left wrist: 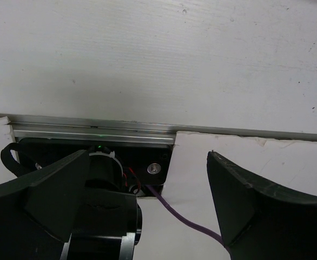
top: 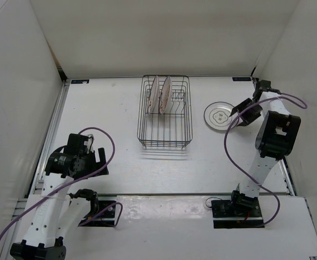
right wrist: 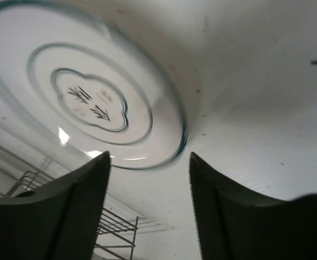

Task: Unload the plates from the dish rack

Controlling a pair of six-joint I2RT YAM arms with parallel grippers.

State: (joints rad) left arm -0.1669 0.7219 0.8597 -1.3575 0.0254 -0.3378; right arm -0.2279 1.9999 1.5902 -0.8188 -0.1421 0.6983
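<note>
I next need to raise my right gripper over the rack point(top: 165, 135) and lower it onto the nearer upright plate's top rim, as that plate is to its left in the top view.
The dark wire dish rack point(top: 165, 135) stands at the table's middle back. Two white plates with orange centres point(top: 161, 94) stand upright in its far end. A white plate with a grey line pattern point(top: 219, 115) lies flat on the table right of the rack; it fills the upper left of the right wrist view point(right wrist: 88, 97). My right gripper point(top: 236, 111) is open and empty just right of that plate, its fingertips point(right wrist: 101, 162) close to the rim. My left gripper point(top: 100, 157) is open and empty near the front left, far from the rack.
White walls enclose the table on three sides. A purple cable point(top: 231, 146) loops from the right arm over the table. Another purple cable point(left wrist: 185, 216) runs below the left gripper by its base plate point(left wrist: 153, 168). A rack corner point(right wrist: 115, 227) shows in the right wrist view.
</note>
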